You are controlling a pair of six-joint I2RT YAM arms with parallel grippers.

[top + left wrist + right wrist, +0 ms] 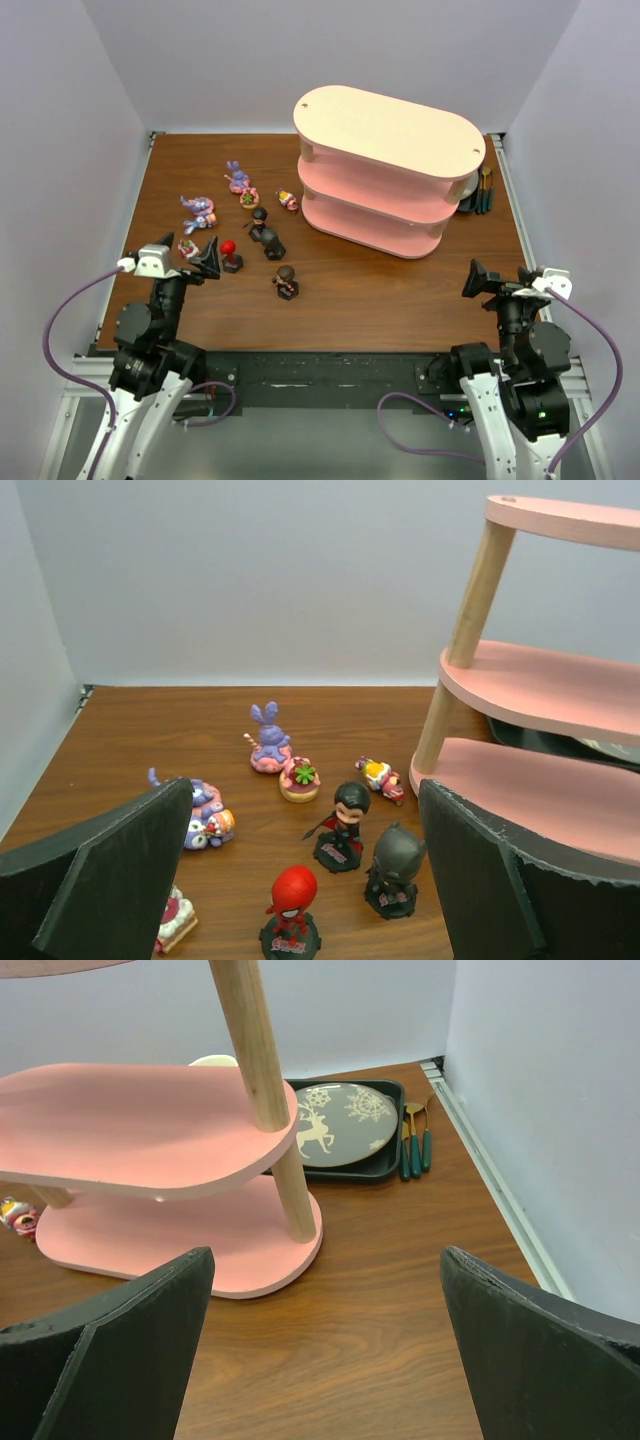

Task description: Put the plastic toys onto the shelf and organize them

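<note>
The left gripper swings down and to its right in the top view next, tilting down around the head of the brown-haired figure (pixel 286 274), which stands apart there.
The three-tier shelf (pixel 390 170) with pink lower boards and a cream top stands at the back right, all boards bare. The plastic toys are grouped on the table left of it: purple long-eared creatures (pixel 238 178), tiny pink and green ones (pixel 247 199), and big-headed figures, black-haired (pixel 345 825), black-masked (pixel 395 870), red-masked (pixel 292 910) and brown-haired (pixel 286 282). My left gripper (pixel 200 262) hangs open just near of the red-masked figure, holding nothing. Open and empty, my right gripper (pixel 490 280) hovers near the shelf's right end (pixel 150 1130).
Behind the shelf's right end lies a dark tray with a grey reindeer plate (pixel 340 1125) and green-handled cutlery (pixel 415 1140). White walls enclose the table on three sides. Bare wood (pixel 400 290) stretches between the brown-haired figure and my right gripper.
</note>
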